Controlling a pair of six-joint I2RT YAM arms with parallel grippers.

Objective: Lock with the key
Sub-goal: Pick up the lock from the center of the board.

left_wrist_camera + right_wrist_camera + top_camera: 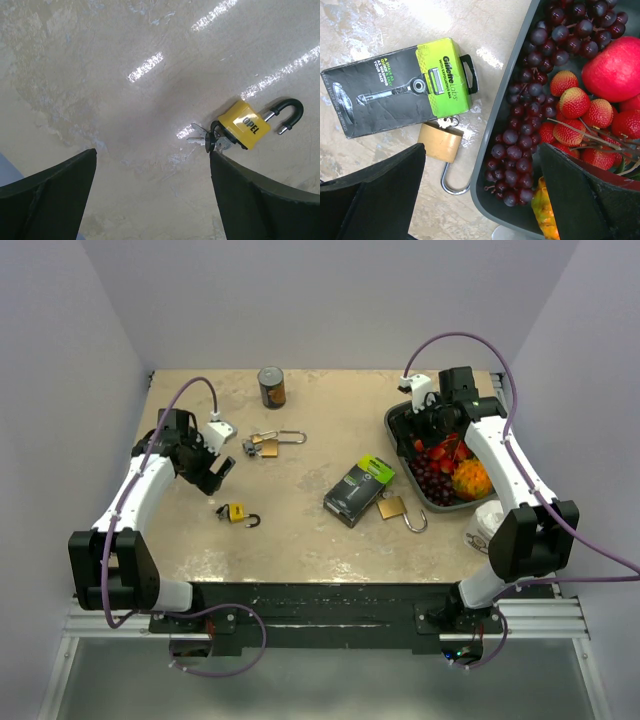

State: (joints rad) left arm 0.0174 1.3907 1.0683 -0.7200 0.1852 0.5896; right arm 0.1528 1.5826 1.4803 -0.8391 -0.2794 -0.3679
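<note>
My left gripper turns and lowers toward the right in the top view next, fingers astride the padlock's yellow body (236, 512) (244, 124), since shackle and keys occupy its ends.
A yellow padlock (236, 512) with an open black shackle lies on the table at the left; in the left wrist view it (248, 124) has keys (206, 138) in its base. My left gripper (217, 472) is open and empty, just above and left of it. A brass padlock (391, 507) with an open shackle lies beside the razor box; it also shows in the right wrist view (440, 142). A third brass padlock (268, 444) with keys lies at mid-back. My right gripper (432, 422) is open, empty, above the tray's left rim.
A black and green razor box (359, 490) lies mid-table. A grey tray (398, 424) holds grapes (432, 478), strawberries and other fruit at the right. A can (271, 386) stands at the back. A white object (482, 523) sits near the tray's front.
</note>
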